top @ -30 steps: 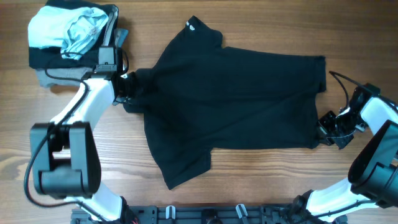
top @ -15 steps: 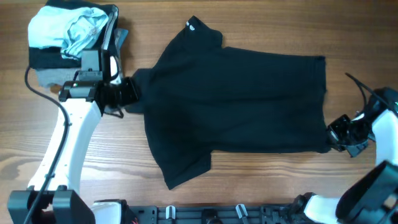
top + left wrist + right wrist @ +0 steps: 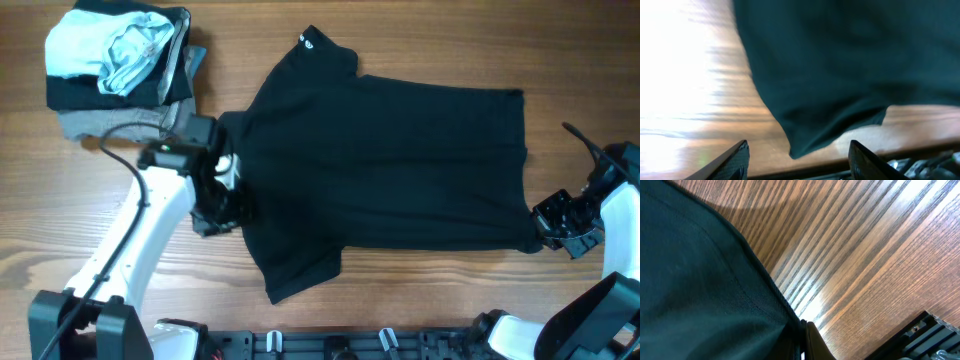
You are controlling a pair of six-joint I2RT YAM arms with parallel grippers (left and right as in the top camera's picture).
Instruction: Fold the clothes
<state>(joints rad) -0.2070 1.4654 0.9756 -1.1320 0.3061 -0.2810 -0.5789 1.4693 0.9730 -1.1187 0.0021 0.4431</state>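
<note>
Next, my left gripper lowers back toward the base onto the lower sleeve's edge (image 3: 262, 272) (image 3: 785, 133), which lies below it and shows clear against bare wood.
A black T-shirt (image 3: 380, 160) lies spread flat on the wooden table, neck at the upper left, hem to the right. My left gripper (image 3: 222, 205) is open at the shirt's left edge, above the lower sleeve; the left wrist view shows the sleeve's dark cloth (image 3: 840, 75) ahead of the open fingers (image 3: 797, 157). My right gripper (image 3: 545, 228) is shut on the shirt's lower right hem corner; the right wrist view shows the cloth (image 3: 700, 280) pinched in the jaws (image 3: 801, 340).
A stack of folded clothes (image 3: 115, 60), light blue on top of black and grey, sits at the back left corner. A black rail (image 3: 330, 345) runs along the table's front edge. Bare wood (image 3: 430, 290) lies in front of the shirt.
My left gripper has let go of the shirt's left edge and moved down toward the lower sleeve. My right gripper has pulled the hem corner slightly rightward.
</note>
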